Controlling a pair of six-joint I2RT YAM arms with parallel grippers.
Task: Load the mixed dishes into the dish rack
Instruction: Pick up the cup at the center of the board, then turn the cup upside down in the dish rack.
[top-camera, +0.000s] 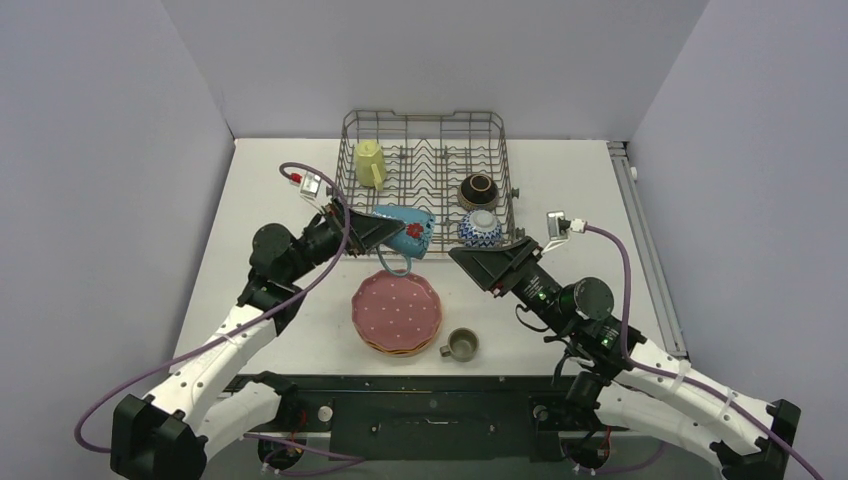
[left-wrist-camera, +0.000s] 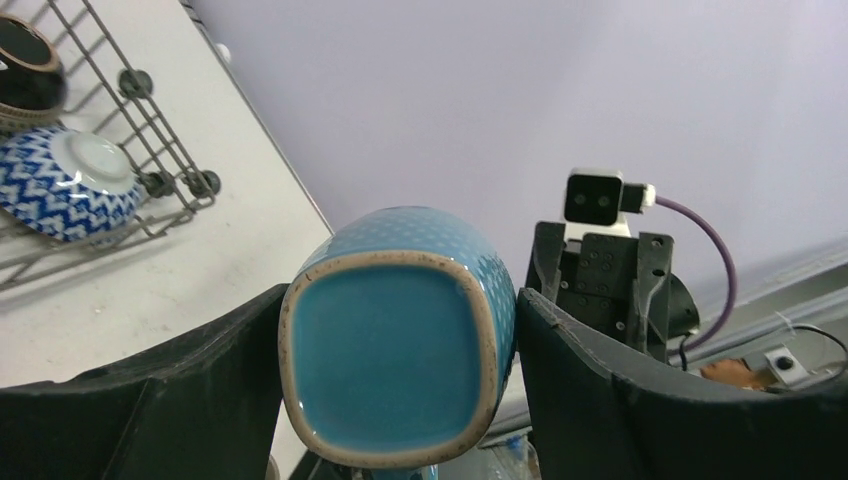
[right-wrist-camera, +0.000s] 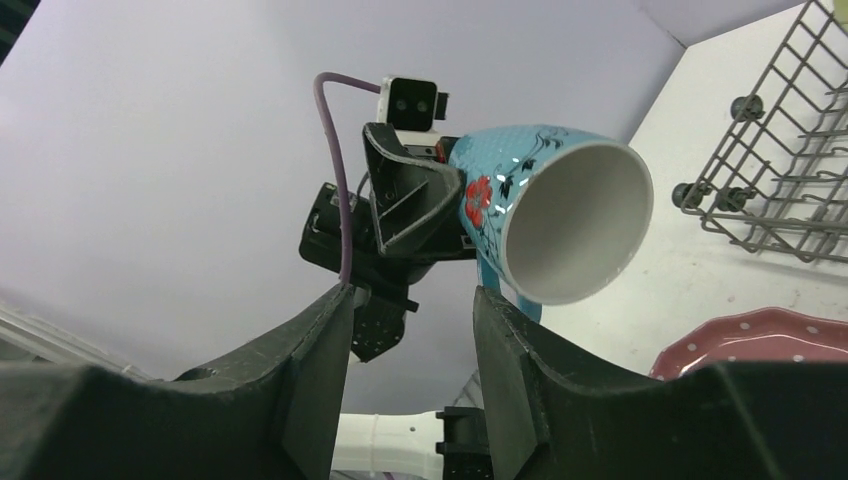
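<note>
Bare rack wires beside the yellow mug (top-camera: 370, 163) are below and outward of my left gripper. So it should next move outward, tip the blue mug (top-camera: 408, 230) so that its opening faces down, lower it and let go.
My left gripper (top-camera: 378, 233) is shut on the blue mug (top-camera: 408, 230), held on its side in the air just before the dish rack (top-camera: 425, 180). The left wrist view shows the mug's square base (left-wrist-camera: 395, 345) clamped between both fingers. The right wrist view shows its white mouth (right-wrist-camera: 575, 215) facing my right gripper (right-wrist-camera: 412, 330), which is open and empty (top-camera: 468, 260). In the rack sit a yellow mug (top-camera: 370, 163), a dark brown bowl (top-camera: 478, 190) and a blue-white bowl (top-camera: 480, 229). A stack of plates, pink on top (top-camera: 397, 310), and a small grey-olive mug (top-camera: 461, 345) rest on the table.
The rack's near right corner with its small wheels (left-wrist-camera: 180, 182) lies close to both grippers. Grey walls enclose the white table (top-camera: 270, 200) on three sides. A metal rail (top-camera: 640, 220) runs along the right table edge.
</note>
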